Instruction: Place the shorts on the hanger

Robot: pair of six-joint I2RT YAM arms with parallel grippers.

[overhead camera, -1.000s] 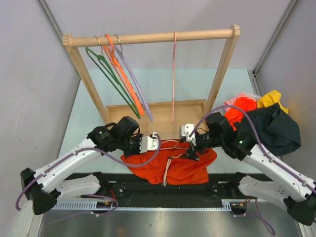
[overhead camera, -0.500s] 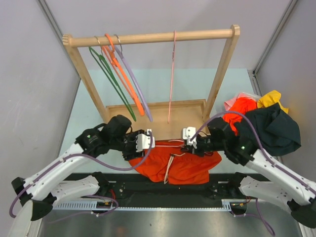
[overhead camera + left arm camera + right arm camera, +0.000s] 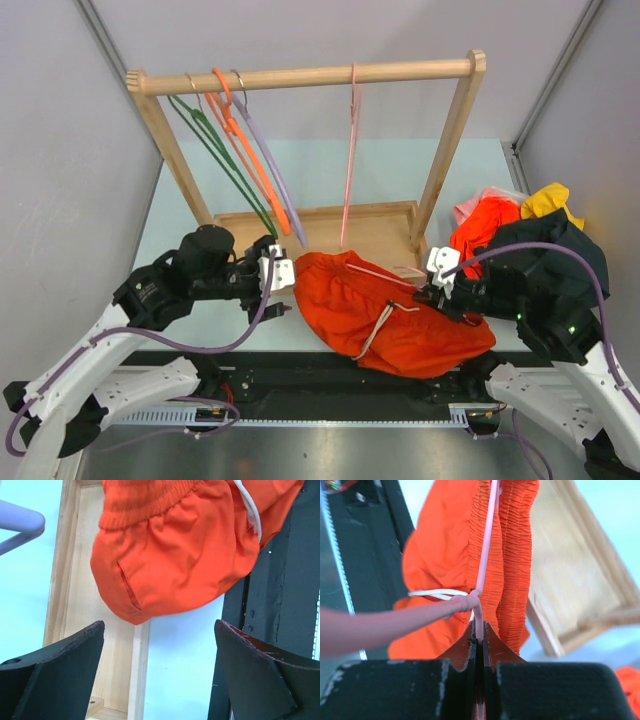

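Note:
Next, my right gripper will lift the hanger's hook outward onto that part (image 3: pixel 413 71) of the rack.
The orange-red shorts (image 3: pixel 385 310) hang from the held hanger in front of the rack, white drawstring (image 3: pixel 378 330) trailing. In the right wrist view a thin pale-pink hanger (image 3: pixel 487 540) runs up between the gathered waistband folds of the shorts (image 3: pixel 440 555). My right gripper (image 3: pixel 479 630) is shut on that wire just below the waistband, and it sits at the shorts' right end (image 3: pixel 437 290). My left gripper (image 3: pixel 283 278) stands open just left of the shorts, touching nothing. In the left wrist view the shorts (image 3: pixel 175 555) hang clear beyond its spread fingers (image 3: pixel 55 670).
A wooden rack (image 3: pixel 300 76) spans the back, with green, orange and lilac hangers (image 3: pixel 262 150) at its left and a second pink hanger (image 3: pixel 350 150) hanging mid-bar. Its tray base (image 3: pixel 320 225) lies under the shorts' far edge. Bunched clothes (image 3: pixel 540 255) sit at the right.
My left gripper opened, let go of the shorts and drew back to the left. My right gripper shut on the hanger and moved right, pulling the shorts along with their waistband bunched up.

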